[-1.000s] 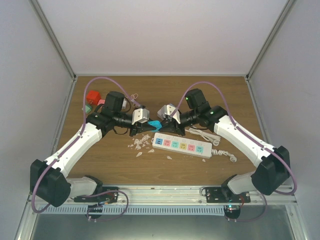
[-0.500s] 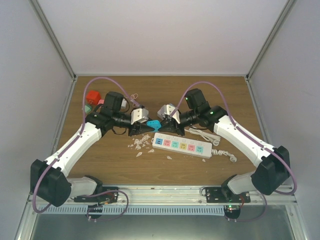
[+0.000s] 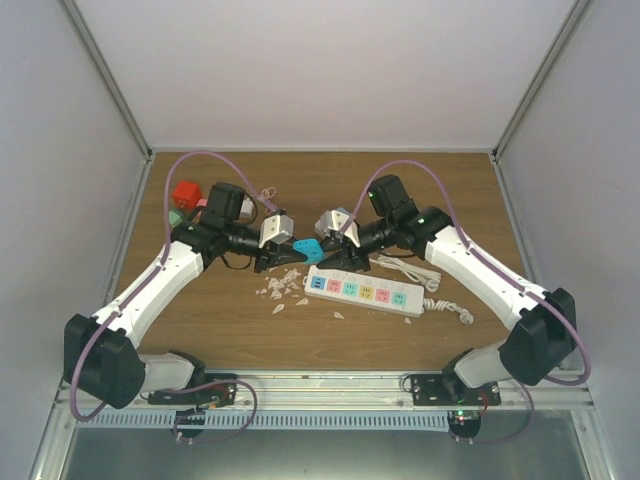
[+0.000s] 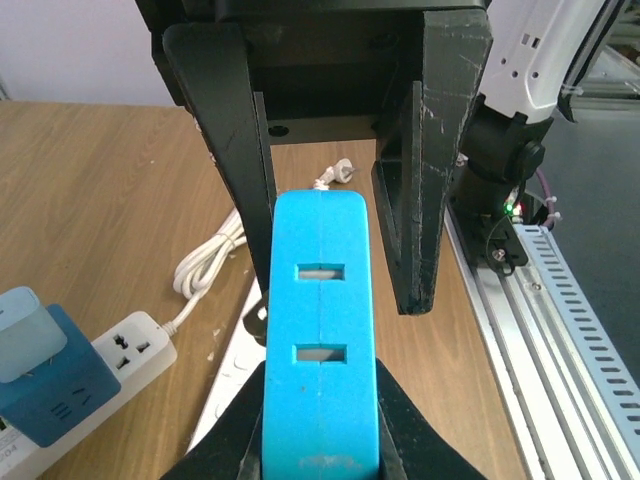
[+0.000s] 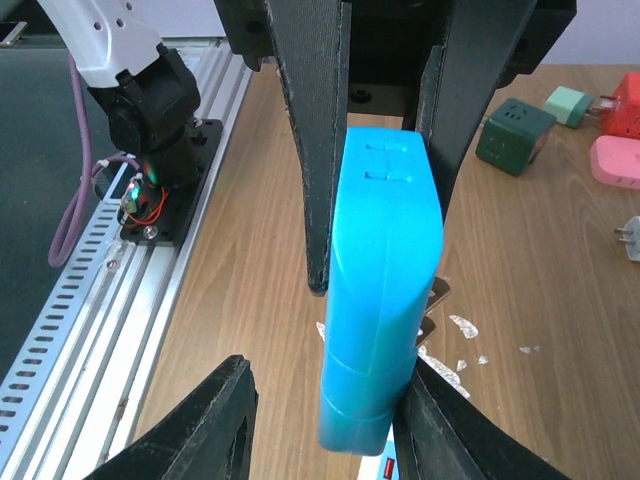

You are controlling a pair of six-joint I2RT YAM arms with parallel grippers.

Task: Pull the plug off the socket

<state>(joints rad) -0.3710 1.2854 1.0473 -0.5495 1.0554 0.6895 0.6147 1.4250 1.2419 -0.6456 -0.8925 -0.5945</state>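
Note:
The left gripper needs to swing down next to the loose white plug to let go of the blue plug (image 3: 309, 248), as that spot is below, to the gripper's left in the top view.
The blue plug (image 3: 309, 248) hangs in the air just left of the white power strip (image 3: 365, 290), clear of its sockets. My left gripper (image 3: 288, 250) is shut on the plug's near end, seen in the left wrist view (image 4: 318, 430) with the plug (image 4: 320, 300) pinched between both jaws. My right gripper (image 3: 331, 243) meets it from the other side and is open (image 5: 325, 375). Its right jaw rests against the plug (image 5: 385, 290) and its left jaw stands well apart. The plug's metal prongs (image 5: 436, 298) show bare.
A red cube (image 3: 185, 192), a dark green cube (image 5: 515, 125), a pink adapter (image 5: 615, 160) and a loose white plug (image 5: 630, 238) lie at the back left. White flakes (image 3: 280, 290) litter the wood. The strip's white cord (image 3: 415, 272) coils on the right. A dark blue block (image 4: 45, 385) sits on the strip's end.
Both grippers and the blue plug have hardly moved. The left gripper keeps its hold.

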